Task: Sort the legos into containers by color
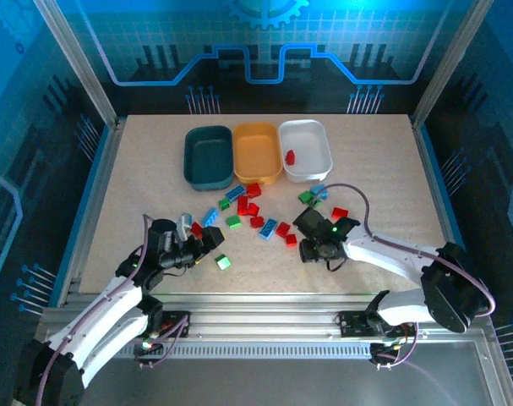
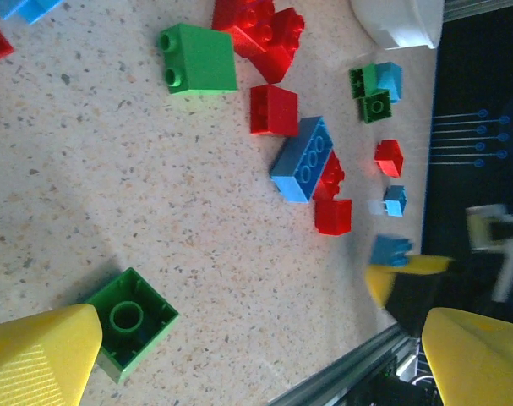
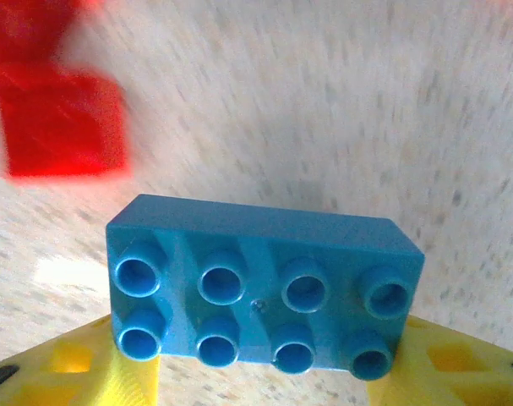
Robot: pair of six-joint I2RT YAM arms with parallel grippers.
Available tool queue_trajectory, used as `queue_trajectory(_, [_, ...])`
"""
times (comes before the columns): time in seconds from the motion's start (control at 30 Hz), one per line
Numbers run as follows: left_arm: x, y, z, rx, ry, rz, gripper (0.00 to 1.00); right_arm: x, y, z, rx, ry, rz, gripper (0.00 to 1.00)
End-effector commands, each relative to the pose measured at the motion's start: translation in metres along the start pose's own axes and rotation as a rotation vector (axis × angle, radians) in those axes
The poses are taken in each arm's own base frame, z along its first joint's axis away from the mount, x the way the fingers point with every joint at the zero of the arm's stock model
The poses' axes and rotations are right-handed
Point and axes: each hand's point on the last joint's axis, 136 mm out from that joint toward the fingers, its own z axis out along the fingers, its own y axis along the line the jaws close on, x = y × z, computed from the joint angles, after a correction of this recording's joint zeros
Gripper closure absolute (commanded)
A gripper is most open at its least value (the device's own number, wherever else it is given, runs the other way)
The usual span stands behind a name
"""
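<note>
I will move my right gripper outward past the red legos next, then release the blue lego inside the orange-yellow tray point(image 1: 256, 173), because the tray is empty of other colors.
My right gripper point(image 3: 264, 359) is shut on a light blue eight-stud lego point(image 3: 264, 254), held across its yellow fingers point(image 3: 87, 372), studs toward the camera. From above, that gripper point(image 1: 308, 249) hangs just right of the scattered legos point(image 1: 248, 210). My left gripper point(image 2: 264, 364) is open, its yellow fingers point(image 2: 36, 355) spread wide. An upside-down green lego point(image 2: 131, 328) lies on the table beside the left finger. From above, this green lego point(image 1: 223, 262) sits just right of the left gripper point(image 1: 205, 247). The dark teal tray point(image 1: 207, 169), orange-yellow tray point(image 1: 256, 173) and white tray point(image 1: 311, 169) stand in a row behind.
One red lego point(image 1: 290, 156) lies in the white tray. Red, green and blue legos point(image 2: 273, 110) lie loose between the trays and the arms. A metal rail point(image 1: 264, 321) runs along the table's near edge. Frame posts point(image 1: 74, 59) stand at the back corners.
</note>
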Motion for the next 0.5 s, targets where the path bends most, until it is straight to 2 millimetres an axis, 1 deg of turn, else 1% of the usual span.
queue_trajectory(0.0, [-0.012,-0.004,-0.001,-0.041,-0.04,0.032,0.01,-0.061,0.014,-0.029,-0.029,-0.166,-0.041,0.48])
queue_trajectory(0.1, [-0.03,-0.006,-0.006,-0.094,-0.103,0.03,0.01,-0.112,0.038,-0.032,-0.08,-0.234,-0.08,0.49])
queue_trajectory(0.23, [-0.056,-0.005,-0.017,-0.157,-0.163,-0.008,0.01,-0.182,0.071,-0.021,-0.143,-0.292,-0.111,0.49])
queue_trajectory(0.33, [-0.074,-0.002,-0.028,-0.174,-0.201,-0.057,0.01,-0.224,0.091,-0.003,-0.151,-0.304,-0.139,0.49])
queue_trajectory(0.4, [-0.08,-0.002,-0.032,-0.159,-0.205,-0.082,0.01,-0.246,0.098,0.011,-0.139,-0.294,-0.152,0.49])
queue_trajectory(0.47, [-0.08,-0.003,-0.032,-0.15,-0.192,-0.082,0.01,-0.265,0.103,0.024,-0.136,-0.286,-0.153,0.49])
